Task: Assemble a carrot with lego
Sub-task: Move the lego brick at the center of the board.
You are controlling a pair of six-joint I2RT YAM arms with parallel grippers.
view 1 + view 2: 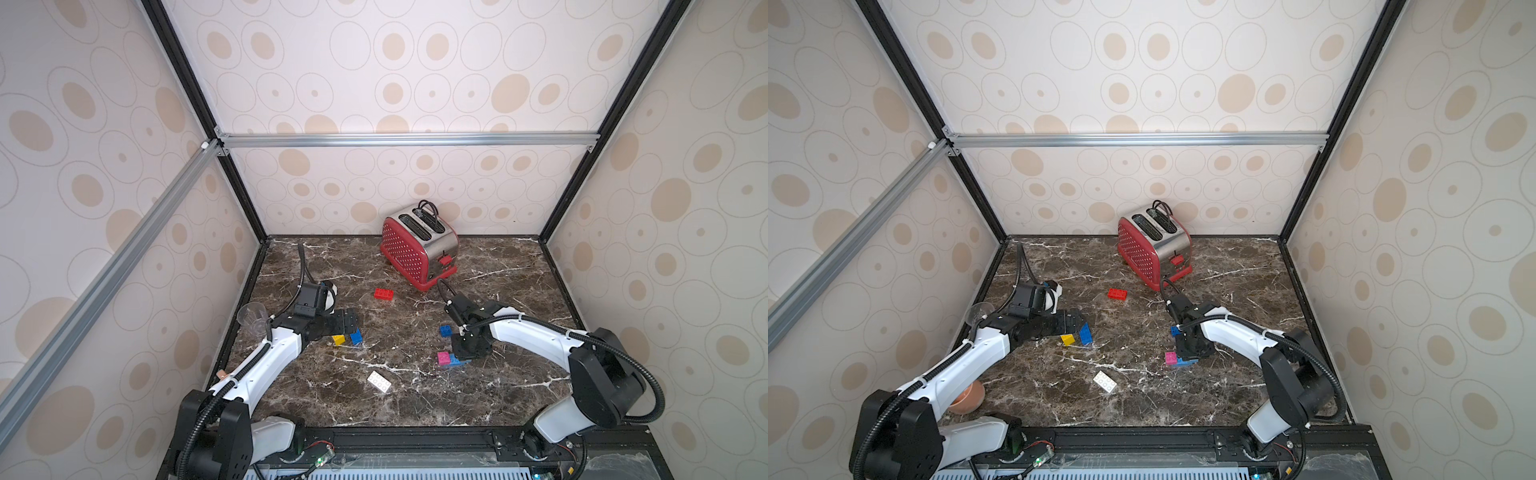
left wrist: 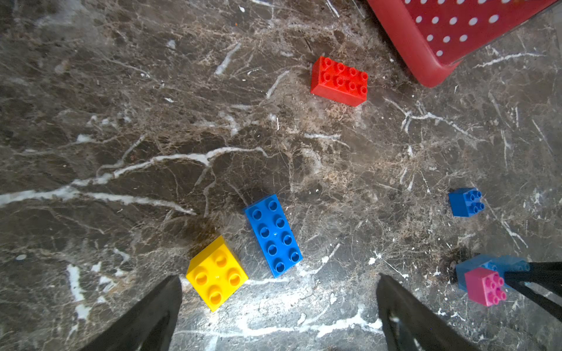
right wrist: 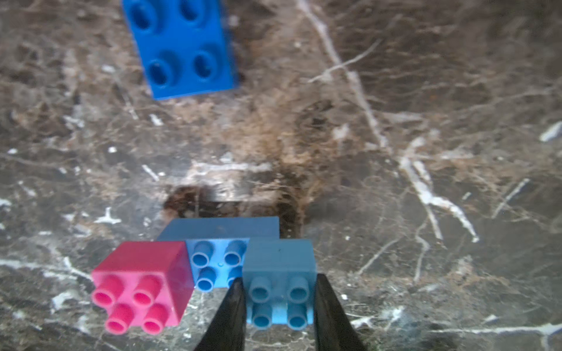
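Note:
My right gripper will next move the joined part to the right and let go of the small blue brick, because marble clear of loose lego (image 1: 497, 370) (image 3: 412, 286) is to the right of the gripper.
On the marble, a wide blue brick (image 3: 219, 264) carries a pink brick (image 3: 143, 285) on one end. Over its other end is a small blue brick (image 3: 279, 282). Together they are the joined part of the lego (image 1: 451, 359). My right gripper (image 3: 279, 307) is shut on that small blue brick, one finger on each side. My left gripper (image 2: 279, 282) hangs open well above the table, with nothing between its fingers. Right in front of it lie a yellow brick (image 2: 216, 273) and a long blue brick (image 2: 273, 235). Loose lego: a red brick (image 1: 383, 294), a white brick (image 1: 378, 381) and a small dark blue brick (image 1: 446, 331).
A red toaster (image 1: 417, 249) stands at the back centre, its base close to the red brick. A clear cup (image 1: 252, 318) sits by the left wall behind the left arm. A terracotta bowl (image 1: 967, 398) lies under that arm near the front left.

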